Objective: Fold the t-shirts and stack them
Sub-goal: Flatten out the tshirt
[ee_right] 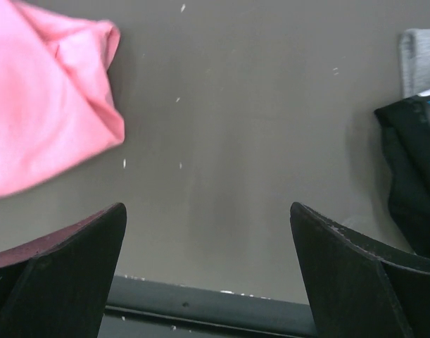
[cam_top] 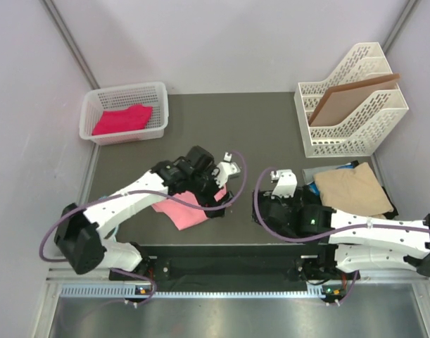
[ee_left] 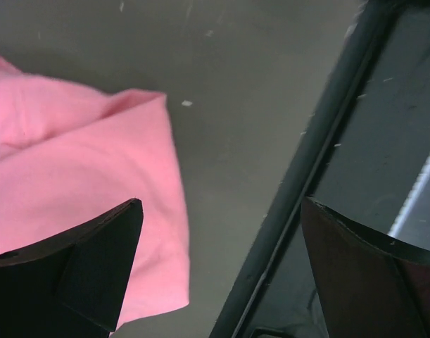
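The salmon pink t-shirt's near edge (cam_top: 224,193) (ee_left: 167,127) has bare table beside it with room for a finger. My left gripper should next go down and outward onto that edge near the t-shirt's corner.
A salmon pink t-shirt (cam_top: 181,211) lies folded on the dark table near its front edge, also seen in the left wrist view (ee_left: 74,183) and the right wrist view (ee_right: 46,105). My left gripper (cam_top: 216,199) (ee_left: 220,211) hangs open over that shirt's right edge, holding nothing. My right gripper (cam_top: 267,213) (ee_right: 207,211) is open above bare table between the pink shirt and the stack. A tan t-shirt (cam_top: 352,189) tops a stack at the right, with black (ee_right: 412,176) and blue cloth showing under it. A magenta-pink t-shirt (cam_top: 123,118) lies in a basket.
The white basket (cam_top: 160,105) stands at the back left. A white file rack (cam_top: 355,134) holding a brown board (cam_top: 352,98) stands at the back right. The table's front edge (cam_top: 229,248) runs just below both grippers. A grey cloth edge (ee_right: 419,60) shows beside the stack.
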